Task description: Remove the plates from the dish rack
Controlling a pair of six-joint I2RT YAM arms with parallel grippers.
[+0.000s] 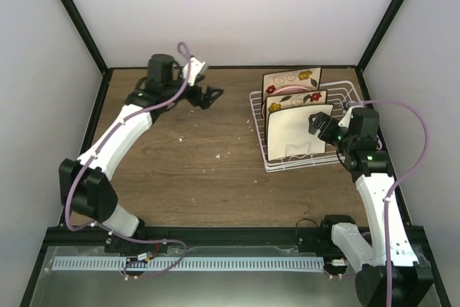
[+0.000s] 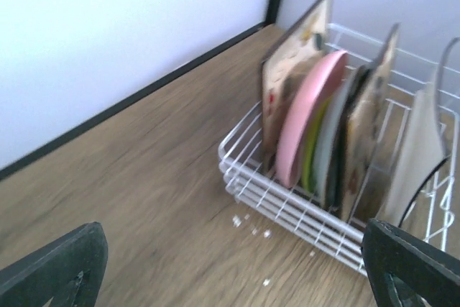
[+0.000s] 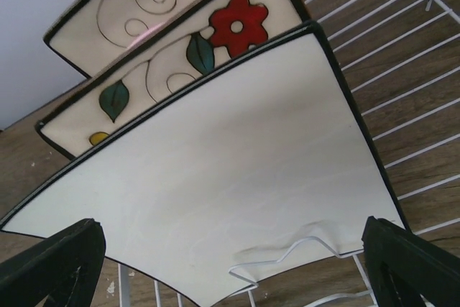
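The plain plate's upper corner stands right of my left gripper in the top view, so next my left gripper needs to move that way, fingers astride the plain plate's free edge.
The white wire dish rack (image 1: 298, 166) stands at the right of the table with plates on edge in it. From the back: a square floral plate (image 1: 291, 80), a pink plate (image 1: 290, 90), another floral square plate (image 1: 296, 100) and a plain cream plate (image 1: 296, 133) in front. The left wrist view also shows the pink plate (image 2: 309, 113), a lime-green one (image 2: 310, 152) and a pale one (image 2: 330, 134). My left gripper (image 1: 210, 96) hangs open left of the rack (image 2: 287, 203). My right gripper (image 1: 316, 121) stands open, facing the plain plate (image 3: 215, 156) at its upper right corner.
Small white crumbs (image 2: 251, 226) lie on the wooden table (image 1: 187, 156) beside the rack's near corner. Black frame posts and white walls close in the back and sides. The rack's right end (image 3: 402, 70) is bare wire.
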